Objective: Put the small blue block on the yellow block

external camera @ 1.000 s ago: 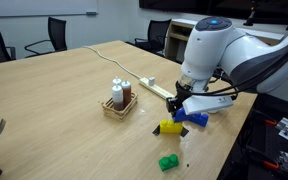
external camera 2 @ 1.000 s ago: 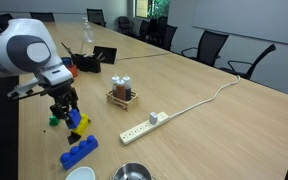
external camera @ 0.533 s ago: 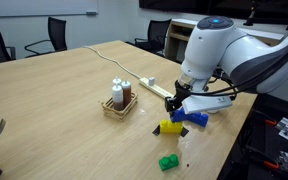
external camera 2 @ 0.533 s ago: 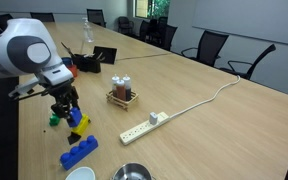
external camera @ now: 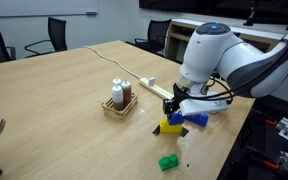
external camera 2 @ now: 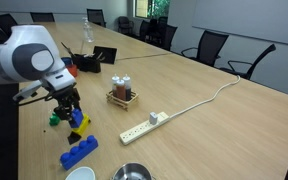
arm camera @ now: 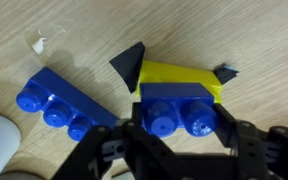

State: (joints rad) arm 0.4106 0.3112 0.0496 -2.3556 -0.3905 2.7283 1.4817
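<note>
The small blue block (arm camera: 177, 115) is already over the yellow block (arm camera: 181, 74), which is just below my gripper. My gripper should go down slightly next and let go of the small block there.
In the wrist view the small blue block (arm camera: 177, 115) sits between my gripper's (arm camera: 179, 135) two black fingers, which press on both its sides. It rests on or just above the near end of the yellow block (arm camera: 180, 78), which lies on the wooden table. In both exterior views the gripper (external camera: 175, 110) (external camera 2: 72, 112) points down over the yellow block (external camera: 170, 127) (external camera 2: 77, 135). The small blue block shows in both exterior views.
A longer dark blue brick (arm camera: 64, 100) (external camera 2: 79, 152) (external camera: 196, 119) lies beside the yellow one. A green brick (external camera: 168, 162) (external camera 2: 54, 120) lies nearby. A condiment caddy (external camera: 119, 100), a power strip (external camera 2: 144, 126), a metal bowl (external camera 2: 134, 172) and a white cup (external camera 2: 81, 173) are on the table.
The arm's upper links have shifted slightly. The gripper and the small blue block have shifted slightly too; the other blocks stay where they were.
</note>
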